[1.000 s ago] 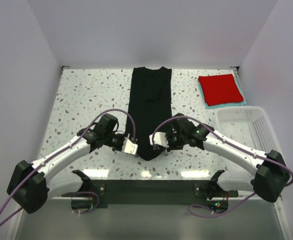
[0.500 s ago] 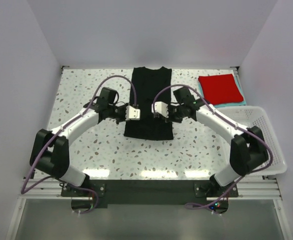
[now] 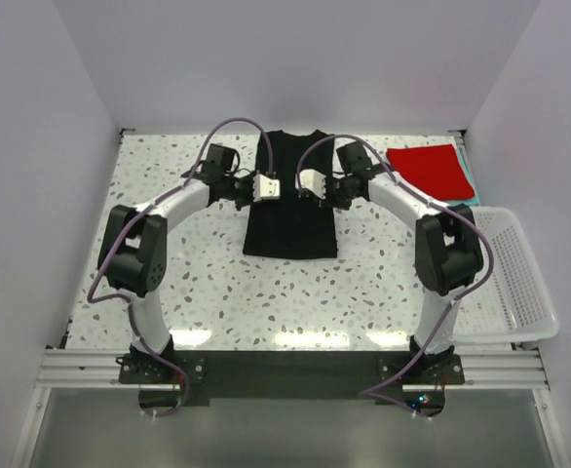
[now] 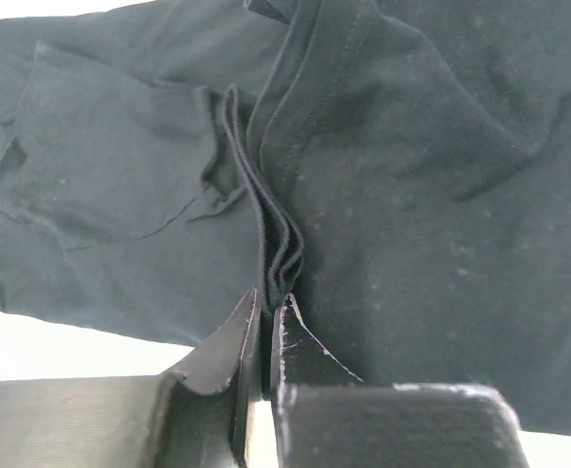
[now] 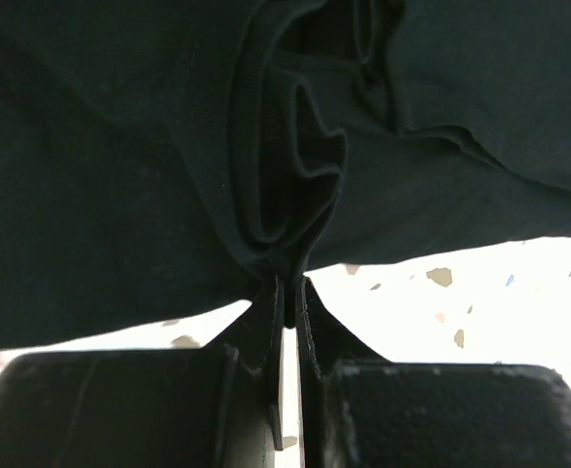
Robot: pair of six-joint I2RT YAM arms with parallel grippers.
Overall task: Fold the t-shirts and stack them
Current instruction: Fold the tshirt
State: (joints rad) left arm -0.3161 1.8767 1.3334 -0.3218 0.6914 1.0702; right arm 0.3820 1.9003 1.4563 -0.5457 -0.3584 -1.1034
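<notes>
The shirt's lower layer is below and slightly outward, and the folded-over hem still has to be laid down on it. Next, I need to move my left gripper gently down and outward to let go of the hem.
The black t-shirt [image 3: 290,210] lies as a narrow strip in the middle of the table, its near end folded back over itself toward the collar. My left gripper [image 3: 268,187] is shut on the folded hem at the shirt's left edge; the cloth layers [image 4: 271,249] are pinched between its jaws. My right gripper [image 3: 311,185] is shut on the hem at the right edge, cloth bunched [image 5: 285,214] in its jaws. The red t-shirt [image 3: 429,173] lies folded at the back right on top of the teal t-shirt [image 3: 473,191], of which only edges show.
A white mesh basket [image 3: 514,283] stands at the table's right edge. The speckled tabletop [image 3: 169,253] is bounded by white walls at the back and both sides.
Both grippers have carried the shirt's near hem from the front of the table toward the collar, folding the shirt over itself; the visible strip is now much shorter.
</notes>
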